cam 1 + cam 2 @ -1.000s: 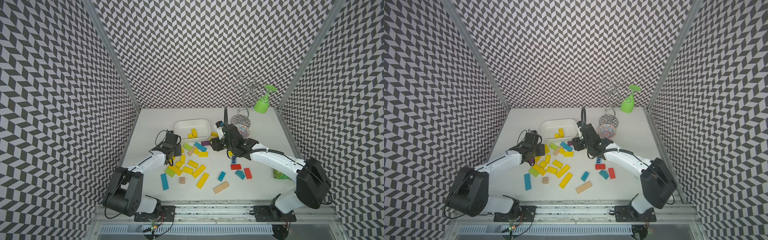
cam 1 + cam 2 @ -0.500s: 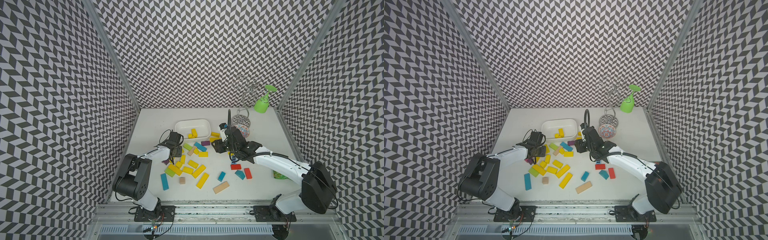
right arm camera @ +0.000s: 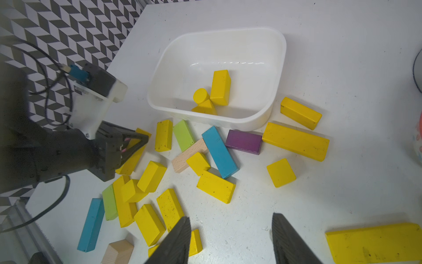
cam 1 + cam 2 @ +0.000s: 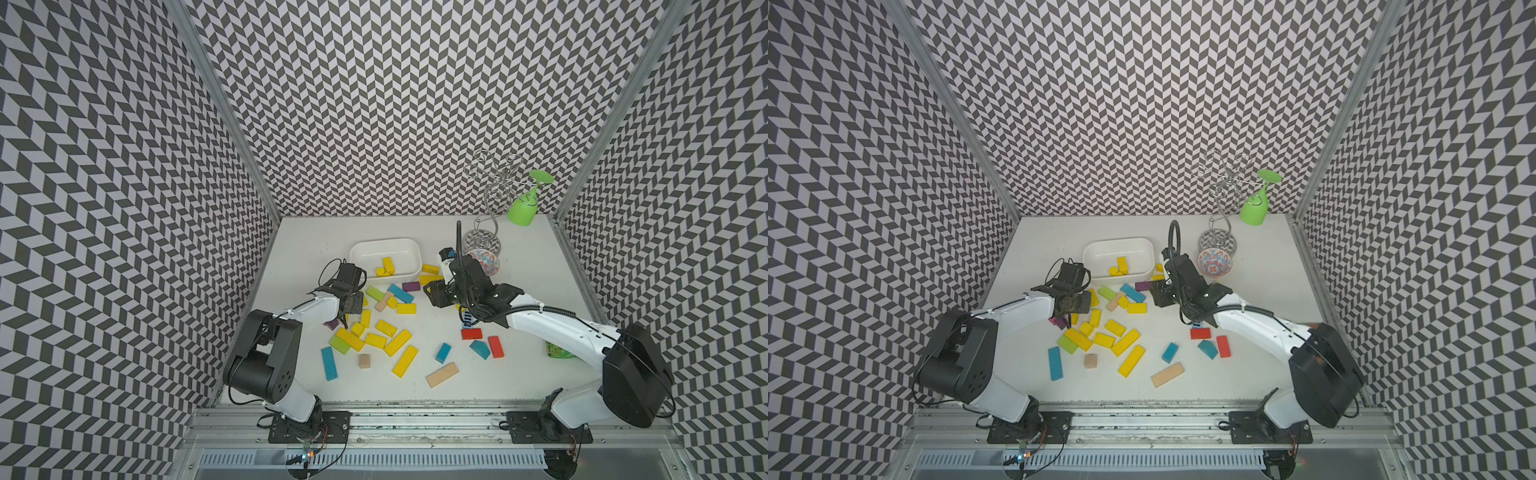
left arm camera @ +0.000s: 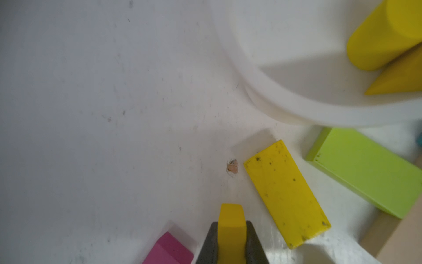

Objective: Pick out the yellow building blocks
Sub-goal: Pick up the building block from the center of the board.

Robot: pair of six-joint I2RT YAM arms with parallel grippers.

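Note:
The white bin's rim is higher than the tabletop. My left gripper should next go up, move outward, and come down into the bin's empty end point(image 4: 364, 263) point(image 5: 277, 41) to let go of the block.
My left gripper point(image 5: 231, 225) is shut on a yellow building block point(image 5: 231, 214), right at the table surface. In both top views it point(image 4: 346, 319) point(image 4: 1068, 321) stands at the left edge of the block pile, in front of the white bin point(image 4: 384, 243). Three yellow blocks point(image 4: 386, 267) lie in the bin. Several more yellow blocks point(image 4: 397, 343) point(image 3: 215, 186) are scattered on the table. My right gripper point(image 3: 230, 220) point(image 4: 432, 293) is open over bare table right of the pile, holding nothing.
Blue point(image 4: 328, 363), lime-green point(image 4: 339, 344), purple point(image 4: 410, 286), red point(image 4: 471, 333) and unpainted wooden blocks point(image 4: 442, 375) lie among the yellow ones. A patterned bowl point(image 4: 486, 261), a wire rack point(image 4: 492, 195) with a green glass point(image 4: 524, 210) stand at the back right.
My left gripper has come down at the pile's left edge and shut on a yellow block. The right gripper has stayed open and shifted only slightly.

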